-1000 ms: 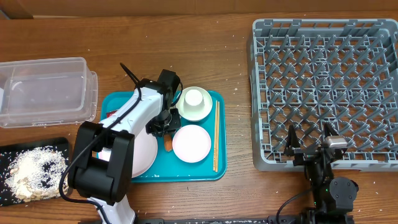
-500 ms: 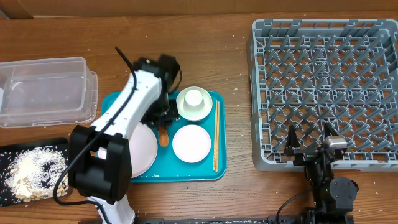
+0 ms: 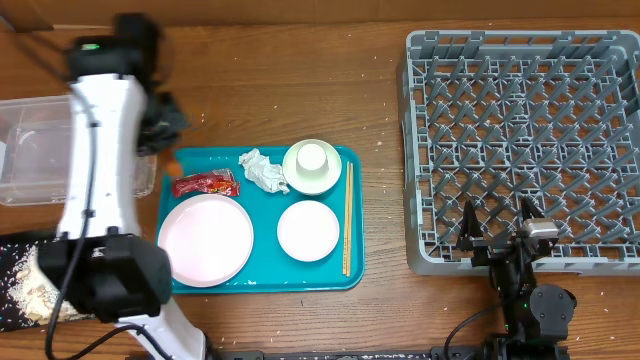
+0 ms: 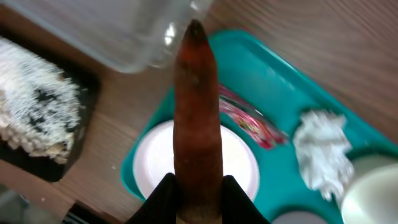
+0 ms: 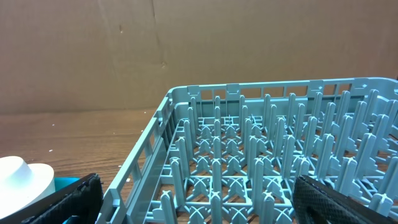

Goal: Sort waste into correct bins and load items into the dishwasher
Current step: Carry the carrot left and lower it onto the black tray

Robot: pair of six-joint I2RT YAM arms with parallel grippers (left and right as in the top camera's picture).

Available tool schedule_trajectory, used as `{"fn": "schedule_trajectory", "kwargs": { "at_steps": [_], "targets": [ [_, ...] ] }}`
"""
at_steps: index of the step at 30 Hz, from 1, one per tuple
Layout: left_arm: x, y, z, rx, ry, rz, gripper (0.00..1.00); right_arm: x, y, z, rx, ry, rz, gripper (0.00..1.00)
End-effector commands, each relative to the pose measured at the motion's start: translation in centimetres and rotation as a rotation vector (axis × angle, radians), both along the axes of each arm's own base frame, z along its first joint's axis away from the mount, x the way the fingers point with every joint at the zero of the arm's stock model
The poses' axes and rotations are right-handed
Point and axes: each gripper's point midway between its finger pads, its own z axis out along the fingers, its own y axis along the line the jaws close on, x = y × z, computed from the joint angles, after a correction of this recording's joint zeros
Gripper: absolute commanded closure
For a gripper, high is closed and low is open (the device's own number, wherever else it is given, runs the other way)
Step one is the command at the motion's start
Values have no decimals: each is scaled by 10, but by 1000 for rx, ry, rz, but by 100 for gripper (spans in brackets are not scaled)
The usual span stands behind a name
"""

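Food scraps are already in the black tray [image 3: 36, 284] [image 4: 38, 107], so my left gripper needs to swing back and to the left in the overhead view next, then go down into the tray.
My left gripper [image 4: 198, 186] is shut on a long orange-brown sausage-like food piece [image 4: 198, 106]. In the overhead view it [image 3: 163, 115] hangs by the right edge of the clear plastic container [image 3: 60, 145], left of and above the teal tray [image 3: 262, 278]. The tray holds a pink plate [image 3: 205, 238], a small white plate [image 3: 308, 230], a white bowl [image 3: 313, 165], chopsticks [image 3: 347, 220], a crumpled tissue [image 3: 263, 170] and a red wrapper [image 3: 205, 185]. My right gripper [image 3: 497, 235] is open and empty at the front edge of the grey dish rack [image 3: 520, 140].
A black tray with rice scraps [image 3: 40, 275] lies at the front left, below the clear container. The dish rack [image 5: 249, 155] fills the right side of the table. Bare wood lies between the tray and the rack.
My left arm has lifted the food piece off the tray and swung left and back to the clear container. The tissue and the wrapper now show. The right arm has not moved.
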Motion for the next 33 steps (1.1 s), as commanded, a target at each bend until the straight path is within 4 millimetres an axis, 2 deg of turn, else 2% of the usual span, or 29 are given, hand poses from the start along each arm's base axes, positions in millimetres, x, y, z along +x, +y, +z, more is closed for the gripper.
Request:
{"fn": "schedule_trajectory", "kwargs": {
  "at_steps": [1,3,10,15,18,21,29,33],
  "targets": [
    [-12,51,3,22,-15,191,90,0,-1,-2,4,-4,-5,0],
    [-23,76,-1,-12,-16,284,91,0,-1,-2,4,-4,-6,0],
    [-60,144,-6,-20,-24,502,89,0,-1,-2,4,-4,-6,0],
    [-84,179,-12,-46,-50,651,88,0,-1,-2,4,-4,-5,0],
    [-97,188,-26,-71,-37,703,88,0,-1,-2,4,-4,-5,0],
    [-110,194,-49,-85,-5,739,88,0,-1,-2,4,-4,-5,0],
    [-135,185,-120,-122,76,777,85,0,-1,-2,4,-4,-6,0],
    [-144,184,-136,-124,86,803,85,0,-1,-2,4,-4,-5,0]
  ]
}}
